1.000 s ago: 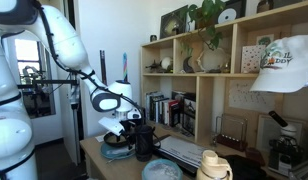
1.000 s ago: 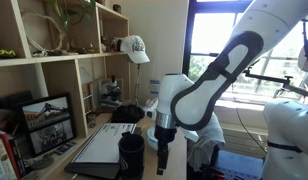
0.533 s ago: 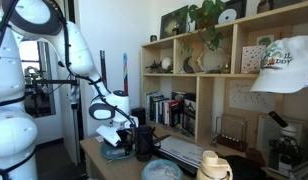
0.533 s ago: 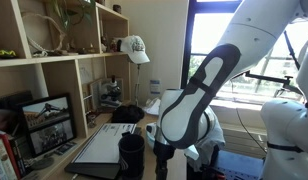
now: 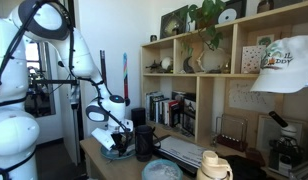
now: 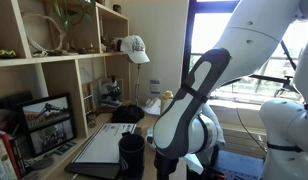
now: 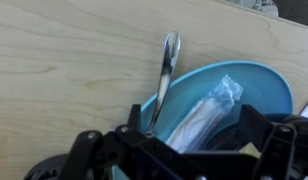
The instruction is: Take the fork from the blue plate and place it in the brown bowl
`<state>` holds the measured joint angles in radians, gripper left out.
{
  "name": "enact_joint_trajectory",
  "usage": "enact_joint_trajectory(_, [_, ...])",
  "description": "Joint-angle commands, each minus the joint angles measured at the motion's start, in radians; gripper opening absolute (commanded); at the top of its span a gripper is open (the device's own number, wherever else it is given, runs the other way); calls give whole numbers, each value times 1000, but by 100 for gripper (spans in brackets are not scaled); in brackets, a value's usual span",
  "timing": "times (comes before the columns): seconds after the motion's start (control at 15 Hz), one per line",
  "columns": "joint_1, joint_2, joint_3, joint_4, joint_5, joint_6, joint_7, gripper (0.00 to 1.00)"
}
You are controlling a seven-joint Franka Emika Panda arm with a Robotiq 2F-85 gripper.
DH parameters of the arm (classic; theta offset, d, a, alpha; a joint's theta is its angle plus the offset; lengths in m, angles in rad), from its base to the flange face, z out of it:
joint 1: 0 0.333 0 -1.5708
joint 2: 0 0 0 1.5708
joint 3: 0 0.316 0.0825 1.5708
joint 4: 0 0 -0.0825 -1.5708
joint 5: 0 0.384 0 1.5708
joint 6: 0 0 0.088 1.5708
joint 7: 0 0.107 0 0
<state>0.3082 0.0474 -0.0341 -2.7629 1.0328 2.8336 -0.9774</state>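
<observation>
My gripper lowers toward the wrist view's top next, to get to the fork's handle, jutting clear of the plate, then closes around the handle.
In the wrist view the pale-blue plate (image 7: 264, 80) lies on the wooden table. A silver fork (image 7: 167, 72) leans over its left rim, handle pointing away, and its lower end is hidden behind my gripper. A clear plastic-wrapped item (image 7: 209, 112) lies on the plate. My gripper (image 7: 174, 132) is open just above the plate, with one dark finger on each side of the fork and the wrapped item. In an exterior view the gripper (image 5: 118, 141) hangs low over the plate (image 5: 116, 153). I cannot make out the brown bowl.
A tall black mug (image 5: 144, 141) stands right beside the plate and also shows in the other exterior view (image 6: 131, 155). A grey-teal dish (image 5: 160, 171) and a white jug (image 5: 215, 166) sit near the front. A laptop (image 6: 99, 152) and shelves (image 5: 194, 80) are behind.
The arm has folded down and moved the gripper lower, to just above the blue plate. In the other exterior view the arm now hides more of the table.
</observation>
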Motion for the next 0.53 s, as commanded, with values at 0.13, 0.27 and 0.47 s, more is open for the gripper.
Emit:
enact_joint_trajectory(0.13, [10, 86, 28, 12, 112, 33, -87, 100])
enact_joint_trajectory(0.27, [11, 111, 33, 12, 114, 43, -89, 100])
enact_joint_trajectory(0.47, [10, 135, 37, 16, 107, 68, -83, 100])
